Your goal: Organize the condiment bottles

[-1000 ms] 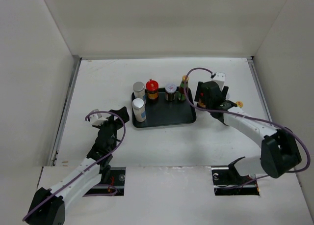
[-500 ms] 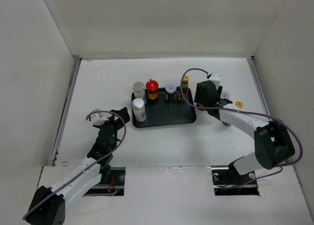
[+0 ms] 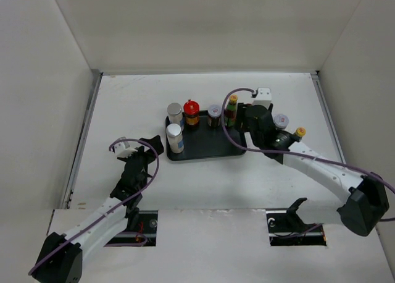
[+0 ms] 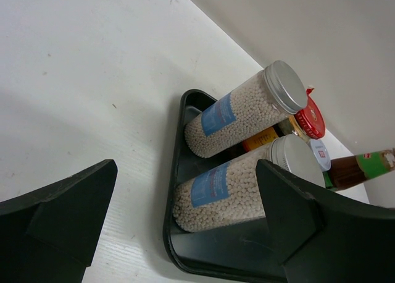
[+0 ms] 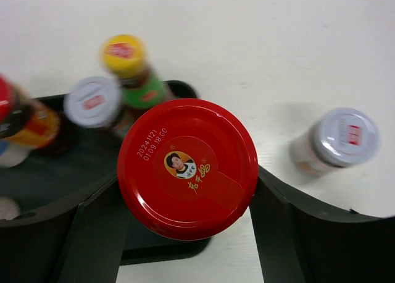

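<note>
The right gripper will next cross the tray (image 3: 210, 148) toward the white-capped shaker, lower its jar beside the shaker and release it, because the bottom of the tray is empty there.
A dark tray (image 3: 210, 148) holds a silver-lidded shaker (image 3: 174, 112), a red-capped jar (image 3: 191, 110), a small white-capped jar (image 3: 214, 113), a slim brown bottle with a yellow cap (image 3: 232, 107) and a white-capped shaker (image 3: 174, 137). My right gripper (image 3: 245, 127) is shut on another red-capped jar (image 5: 187, 167), held over the tray's right edge (image 5: 157, 249). A white-capped jar (image 3: 282, 120) and an orange-capped bottle (image 3: 299, 133) stand on the table to its right. My left gripper (image 3: 150, 147) is open and empty, left of the tray; its view shows both shakers (image 4: 237, 113).
White walls enclose the table on three sides. The right arm's purple cable (image 3: 237, 92) arcs over the yellow-capped bottle. Bare table lies in front of the tray (image 3: 203, 178) and at the far left.
My right gripper has moved left with the red-capped jar, to the tray's right edge, uncovering the white-capped jar and orange-capped bottle on the table. The left arm has not moved.
</note>
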Robot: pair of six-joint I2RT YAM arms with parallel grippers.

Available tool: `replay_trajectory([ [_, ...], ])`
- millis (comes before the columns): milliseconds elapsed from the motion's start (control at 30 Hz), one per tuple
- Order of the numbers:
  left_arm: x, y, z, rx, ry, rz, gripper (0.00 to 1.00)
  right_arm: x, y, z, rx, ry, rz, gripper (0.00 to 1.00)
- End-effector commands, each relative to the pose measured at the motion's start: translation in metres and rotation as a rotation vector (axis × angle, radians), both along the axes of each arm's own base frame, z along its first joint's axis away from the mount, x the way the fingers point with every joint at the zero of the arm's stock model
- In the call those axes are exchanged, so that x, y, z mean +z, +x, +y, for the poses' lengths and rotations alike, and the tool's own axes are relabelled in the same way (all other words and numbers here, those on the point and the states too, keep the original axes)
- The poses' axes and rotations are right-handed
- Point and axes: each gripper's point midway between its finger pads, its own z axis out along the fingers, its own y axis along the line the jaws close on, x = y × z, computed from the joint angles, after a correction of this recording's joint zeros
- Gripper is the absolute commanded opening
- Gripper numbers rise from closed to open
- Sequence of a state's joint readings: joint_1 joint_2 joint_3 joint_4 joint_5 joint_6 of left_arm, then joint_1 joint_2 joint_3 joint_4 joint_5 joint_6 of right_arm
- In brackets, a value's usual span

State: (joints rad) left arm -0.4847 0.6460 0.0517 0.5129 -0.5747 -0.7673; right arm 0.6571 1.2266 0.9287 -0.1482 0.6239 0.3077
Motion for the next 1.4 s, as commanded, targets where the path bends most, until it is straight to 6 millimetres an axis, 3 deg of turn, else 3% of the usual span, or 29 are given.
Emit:
replay_trajectory([
  [0,-0.004,-0.001,0.001,-0.002,-0.01,-0.011,1.0,0.058,0.012,0.066,0.109,0.172,-0.156,0.54],
  [167,-0.002,-0.003,0.001,-0.002,-0.013,-0.022,1.0,0.048,0.02,0.145,0.255,0.192,-0.156,0.54],
  [367,-0.001,-0.003,0.0,-0.005,-0.013,-0.024,1.0,0.026,0.023,0.204,0.342,0.175,-0.12,0.53],
  [600,-0.001,-0.003,0.001,-0.005,-0.014,-0.027,1.0,0.0,0.015,0.24,0.391,0.152,-0.077,0.55],
  [767,0.0,-0.004,0.001,-0.005,-0.016,-0.03,1.0,-0.018,0.012,0.251,0.402,0.139,-0.046,0.66],
  [967,-0.002,-0.004,0.002,-0.002,-0.014,-0.025,1.0,-0.021,0.006,0.242,0.385,0.153,-0.021,0.89],
  [1167,0.0,-0.004,0.003,0.001,-0.015,-0.029,1.0,0.023,-0.015,0.207,0.376,0.202,-0.076,1.0],
  [1267,-0.001,-0.004,0.003,0.001,-0.013,-0.024,1.0,0.047,-0.026,0.17,0.343,0.233,-0.115,0.98],
  [1367,0.0,-0.004,0.001,-0.005,-0.014,-0.027,1.0,0.064,-0.029,0.108,0.236,0.268,-0.173,0.89],
])
